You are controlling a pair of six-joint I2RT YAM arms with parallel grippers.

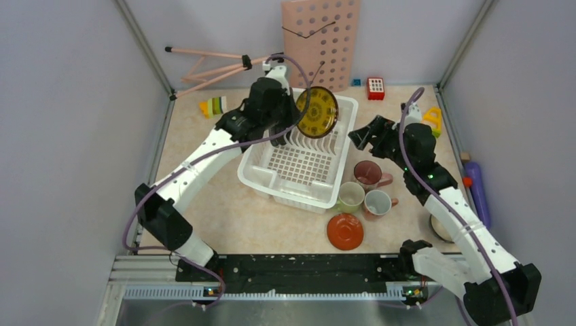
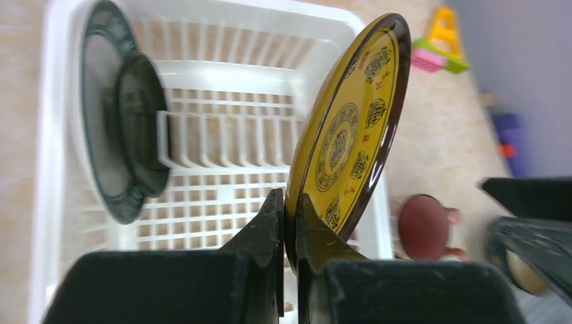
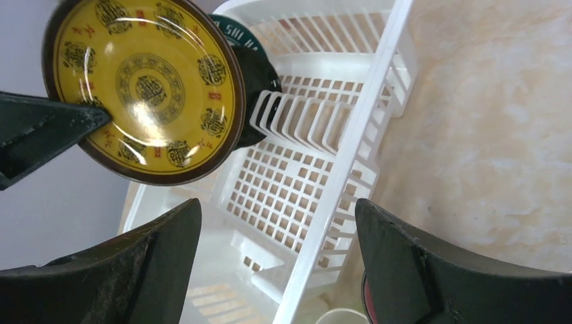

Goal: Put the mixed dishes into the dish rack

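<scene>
My left gripper needs to tilt toward the dark dish and lower the yellow plate into the rack's wires beside that dish, since the slots there are empty.
My left gripper (image 1: pixel 297 117) (image 2: pixel 289 202) is shut on the lower rim of the yellow plate (image 1: pixel 317 112) (image 2: pixel 347 128) (image 3: pixel 145 84) and holds it on edge above the far end of the white dish rack (image 1: pixel 272 178) (image 2: pixel 222 67) (image 3: pixel 351 155). A green-rimmed plate (image 2: pixel 94 115) (image 3: pixel 233 27) stands in the tines with a dark dish (image 2: pixel 143 121) against it. My right gripper (image 1: pixel 362 136) (image 3: pixel 276 206) is open and empty over the rack's right wall. The maroon mug (image 1: pixel 369 173), pale-green mug (image 1: pixel 351 196), pink mug (image 1: pixel 378 202) and orange saucer (image 1: pixel 344 231) sit on the table right of the rack.
A pink perforated board (image 1: pixel 320 41) and a folded tripod (image 1: pixel 217 64) stand at the back. Toy blocks (image 1: pixel 213 106) lie left of the rack, with a red block (image 1: pixel 375 87) and a yellow toy (image 1: pixel 433 119) at the back right. A purple object (image 1: pixel 478 190) lies by the right wall.
</scene>
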